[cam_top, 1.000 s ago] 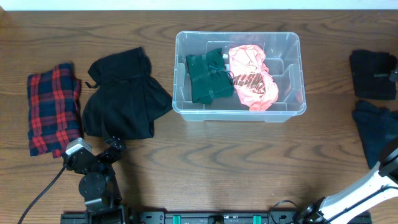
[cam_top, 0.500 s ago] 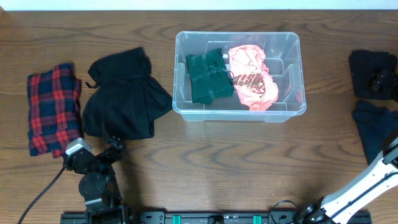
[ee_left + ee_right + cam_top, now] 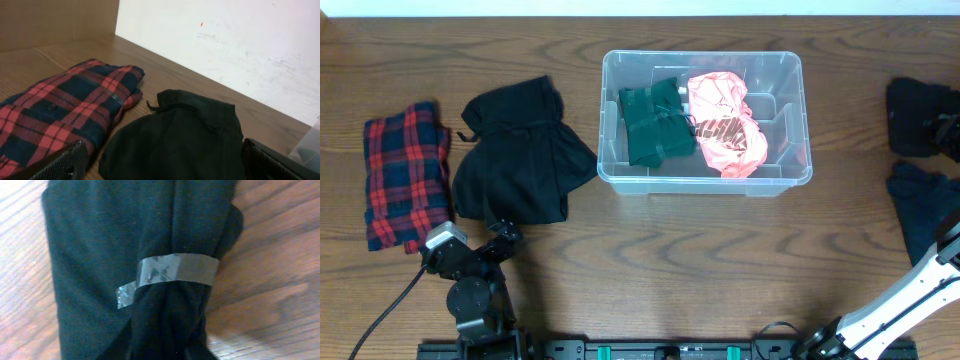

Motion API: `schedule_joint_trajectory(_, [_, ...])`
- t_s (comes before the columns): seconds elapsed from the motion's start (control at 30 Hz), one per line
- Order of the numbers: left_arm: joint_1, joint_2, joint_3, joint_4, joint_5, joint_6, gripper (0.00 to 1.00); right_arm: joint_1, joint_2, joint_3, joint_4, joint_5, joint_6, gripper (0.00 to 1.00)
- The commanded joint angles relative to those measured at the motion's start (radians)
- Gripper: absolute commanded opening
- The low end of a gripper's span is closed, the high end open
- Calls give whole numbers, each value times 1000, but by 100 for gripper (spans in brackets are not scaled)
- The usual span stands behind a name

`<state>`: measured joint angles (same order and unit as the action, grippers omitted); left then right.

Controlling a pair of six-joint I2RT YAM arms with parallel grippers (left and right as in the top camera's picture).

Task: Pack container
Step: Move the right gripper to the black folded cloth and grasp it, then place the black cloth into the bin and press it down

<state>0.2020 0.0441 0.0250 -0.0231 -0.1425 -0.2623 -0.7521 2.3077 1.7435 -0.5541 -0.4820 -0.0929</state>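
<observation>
My right gripper raises the black bundle next, carries it left in the overhead view, and lowers it into the container, over the front part of the green bundle.
The clear container stands at the table's centre with a dark green garment and a pink garment inside. At the far right lies a black rolled bundle, and my right gripper is down on its right end at the frame's edge. That black bundle fills the right wrist view, bound by a strip of clear tape. The cloth hides the fingers. My left gripper rests open at the front left. Its fingers stand wide apart before a black garment.
A red plaid shirt and a loose black garment lie left of the container. A dark navy bundle sits in front of the black bundle at the right edge. The right arm reaches in from the front right.
My right gripper has closed on and begun to lift the black bundle, whose outline has shifted slightly towards the table's right edge. The left arm has not moved.
</observation>
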Motion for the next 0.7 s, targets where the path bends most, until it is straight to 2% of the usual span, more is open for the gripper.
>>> schedule_joint_trajectory(0.0, [-2, 0, -20, -36, -27, 0, 98, 8, -51, 14, -17, -74, 37, 8])
schedule_joint_trajectory(0.13, [-2, 0, -20, -37, -27, 0, 98, 29, -166, 17, -9, -119, 37, 2])
schedule_joint_trajectory(0.43, [-2, -1, -20, -36, -27, 0, 98, 152, -452, 17, -19, -228, 25, 1])
schedule_joint_trajectory(0.6, [-2, 0, -20, -36, -27, 0, 98, 299, -566, 17, -115, -264, -129, 1])
schedule_joint_trajectory(0.67, [-2, 0, -20, -36, -27, 0, 98, 376, -594, 17, -185, -264, -246, 1])
